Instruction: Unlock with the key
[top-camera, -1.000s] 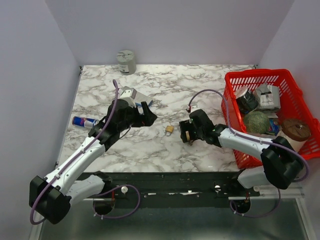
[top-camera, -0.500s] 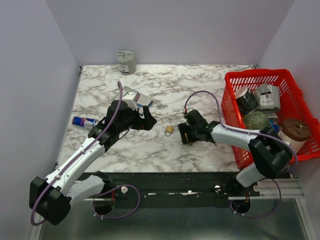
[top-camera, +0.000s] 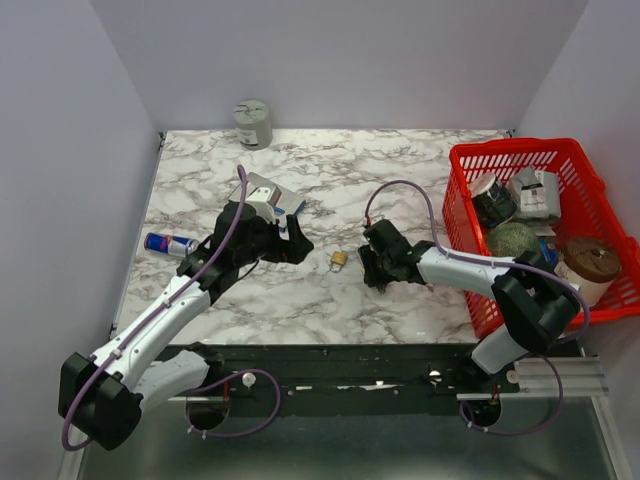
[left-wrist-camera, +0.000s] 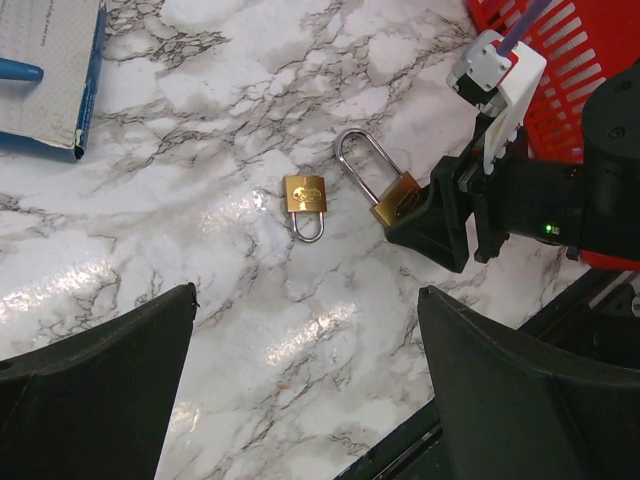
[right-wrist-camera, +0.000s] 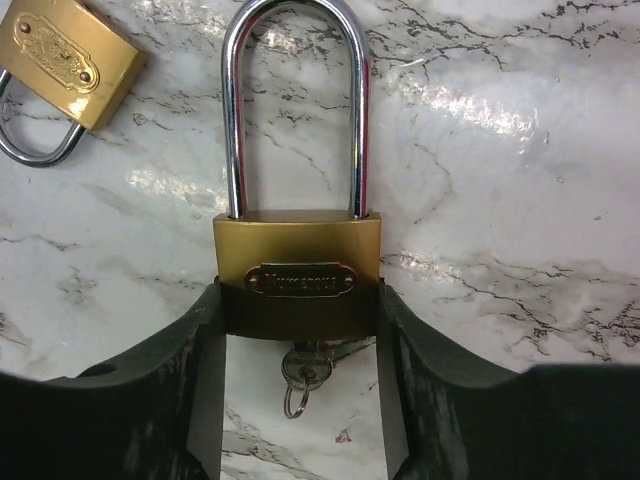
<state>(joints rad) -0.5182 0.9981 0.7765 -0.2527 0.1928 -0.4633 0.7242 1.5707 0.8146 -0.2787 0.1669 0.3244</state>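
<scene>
The other sides of the large padlock (right-wrist-camera: 298, 270) are taken, so my left gripper will next cross over to it, to the right in the top view, onto the flat sides of its body.
A large brass padlock (right-wrist-camera: 298, 270) with a long steel shackle lies on the marble table (top-camera: 300, 300). My right gripper (right-wrist-camera: 298, 310) is shut on the sides of its body. A small key (right-wrist-camera: 303, 372) with a ring sticks out of the keyhole between my fingers. The lock also shows in the left wrist view (left-wrist-camera: 395, 200), held by the right gripper (left-wrist-camera: 440, 225). A small brass padlock (left-wrist-camera: 305, 195) lies just left of it, also seen in the top view (top-camera: 340, 260). My left gripper (left-wrist-camera: 305, 300) is open and empty, hovering above the table left of both locks (top-camera: 290, 240).
A red basket (top-camera: 460, 200) full of items stands at the right. A blue-edged box (top-camera: 262, 190) lies behind the left gripper, a drink can (top-camera: 168, 243) is at the left, and a grey canister (top-camera: 253, 123) is at the back.
My right gripper has come down and closed on the large padlock. My left gripper has drawn back a little toward the near side.
</scene>
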